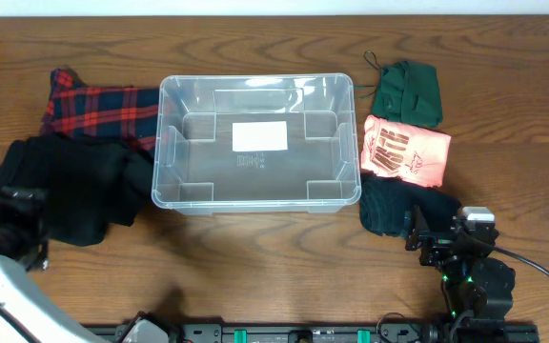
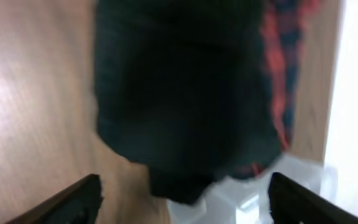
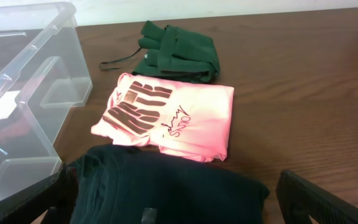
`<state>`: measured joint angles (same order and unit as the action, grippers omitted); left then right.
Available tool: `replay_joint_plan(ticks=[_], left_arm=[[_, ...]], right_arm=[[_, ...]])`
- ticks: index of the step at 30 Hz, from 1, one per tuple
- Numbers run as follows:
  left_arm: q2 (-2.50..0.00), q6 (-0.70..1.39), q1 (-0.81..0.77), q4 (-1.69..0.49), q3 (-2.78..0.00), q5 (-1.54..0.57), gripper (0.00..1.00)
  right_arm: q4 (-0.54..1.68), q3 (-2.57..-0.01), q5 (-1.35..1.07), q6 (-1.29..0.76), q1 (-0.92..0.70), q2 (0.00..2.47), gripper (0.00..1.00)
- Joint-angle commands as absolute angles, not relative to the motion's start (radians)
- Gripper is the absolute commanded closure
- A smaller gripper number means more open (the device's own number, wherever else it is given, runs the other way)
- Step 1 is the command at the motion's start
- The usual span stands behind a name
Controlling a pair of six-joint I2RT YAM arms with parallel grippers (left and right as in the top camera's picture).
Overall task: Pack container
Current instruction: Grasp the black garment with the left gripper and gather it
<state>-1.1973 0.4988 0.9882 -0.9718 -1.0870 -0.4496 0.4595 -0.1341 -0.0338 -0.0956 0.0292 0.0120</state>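
Observation:
My left gripper should next go down and slide outward into the black garment's near edge (image 1: 48,221) below it, because that edge has bare tabletop beside it.
The clear plastic container (image 1: 191,195) stands mid-table, and only a white label shows on its base. Left of it a black garment (image 1: 74,186) lies against a red plaid one (image 1: 103,110). My left gripper (image 1: 29,214) is at the black garment's near-left edge. It is open, with nothing between its fingers. The left wrist view is blurred and shows the black garment (image 2: 185,93) ahead of the open left gripper (image 2: 185,202). My right gripper (image 1: 425,233) is open over the near end of a dark garment (image 3: 166,193), the right gripper (image 3: 179,205) holding nothing.
Right of the container lie a pink printed shirt (image 1: 406,148) and, behind it, a green garment with a cord (image 1: 408,90). The container's corner (image 3: 23,93) stands close on the right gripper's left. Cables and the arm bases run along the table's front edge.

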Motion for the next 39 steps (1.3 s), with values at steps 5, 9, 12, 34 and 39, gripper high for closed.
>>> replay_joint_plan(ticks=[5,9,12,34,39], left_arm=[[-1.399,0.268,1.183,-0.921,-1.057,-0.638,0.1],[-1.558,0.185,1.224,-0.852,-1.056,-0.653,0.1],[-1.67,0.106,1.237,-0.772,-1.056,-0.749,0.09],[-1.957,-0.056,1.058,-0.42,-1.056,-0.891,0.55],[-1.955,-0.041,1.044,-0.416,-1.056,-0.958,0.81]], right_arm=[[0.461,-0.131,-0.042,-0.104,0.031,0.007,0.01],[0.461,-0.131,-0.041,-0.104,0.031,0.007,0.01],[0.461,-0.131,-0.041,-0.104,0.031,0.007,0.01],[0.461,-0.131,-0.042,-0.104,0.031,0.007,0.01],[0.461,-0.131,-0.041,-0.104,0.031,0.007,0.01]])
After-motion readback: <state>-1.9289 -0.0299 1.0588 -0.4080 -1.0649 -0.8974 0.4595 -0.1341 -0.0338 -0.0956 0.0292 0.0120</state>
